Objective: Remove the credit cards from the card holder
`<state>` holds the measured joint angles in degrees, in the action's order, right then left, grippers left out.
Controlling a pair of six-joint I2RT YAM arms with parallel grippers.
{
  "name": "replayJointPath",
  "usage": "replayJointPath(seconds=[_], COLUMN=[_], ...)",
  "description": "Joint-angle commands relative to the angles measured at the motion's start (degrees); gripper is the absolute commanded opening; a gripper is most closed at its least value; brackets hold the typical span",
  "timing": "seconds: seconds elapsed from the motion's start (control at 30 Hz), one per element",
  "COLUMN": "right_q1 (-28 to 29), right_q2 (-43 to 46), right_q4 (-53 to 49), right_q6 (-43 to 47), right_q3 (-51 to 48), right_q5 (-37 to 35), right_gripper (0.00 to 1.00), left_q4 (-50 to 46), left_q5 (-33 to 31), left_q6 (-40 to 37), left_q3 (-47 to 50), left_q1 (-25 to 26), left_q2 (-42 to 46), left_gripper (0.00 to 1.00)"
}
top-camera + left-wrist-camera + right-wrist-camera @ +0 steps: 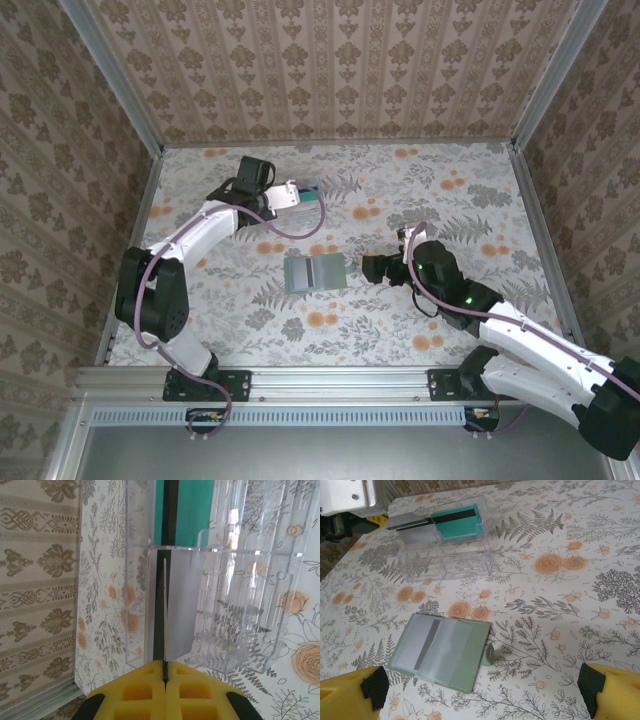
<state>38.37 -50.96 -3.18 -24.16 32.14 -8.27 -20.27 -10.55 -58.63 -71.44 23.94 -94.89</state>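
My left gripper will lower the pale credit card, still above the clear box [300, 194], into the box's section beside the teal card, then release it.
The green card holder [314, 272] lies open at the table's middle, a grey card with a dark stripe [422, 641] still in its pocket. At the far left my left gripper [276, 198] is shut on a silver-grey credit card [176, 600], seen edge-on between the yellow fingers [145, 685] and reaching into a clear plastic box [300, 194]. A teal card [458, 522] stands in that box beside it. My right gripper [372, 267] hovers just right of the card holder [465, 667], open and holding nothing, one yellow fingertip [350, 695] near each lower corner of its wrist view.
The clear box [447, 555] has several slotted compartments and sits near the back left of the flowered tabletop. Patterned walls and aluminium posts [140, 110] enclose the table. The holder's snap tab [490, 653] sticks out on its right side.
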Motion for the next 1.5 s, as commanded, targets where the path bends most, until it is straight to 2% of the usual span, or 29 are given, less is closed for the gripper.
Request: replayJointPath(seconds=[0.0,0.57,1.43,1.47], right_q1=[-0.5,-1.0,-1.3,-1.4], right_q2=[0.0,-0.8,-1.4,-1.5], right_q4=[0.6,0.7,0.9,0.9], right_q6=[-0.1,-0.5,-0.8,-0.8], right_q3=[-0.7,-0.8,-0.9,-0.9], right_q5=[-0.9,-0.6,0.1,0.0], right_gripper=[1.0,1.0,1.0,1.0], left_q4=[0.3,0.1,1.7,1.8], left_q5=[1.3,3.5,0.1,0.1], left_q6=[-0.8,-0.4,-1.5,-1.5], left_q3=[-1.5,-1.1,-3.4,-3.3], left_q1=[-0.7,0.2,-0.8,-1.0], left_q2=[-1.1,-1.9,-5.7,-5.8], left_gripper=[0.0,0.0,0.0,0.03])
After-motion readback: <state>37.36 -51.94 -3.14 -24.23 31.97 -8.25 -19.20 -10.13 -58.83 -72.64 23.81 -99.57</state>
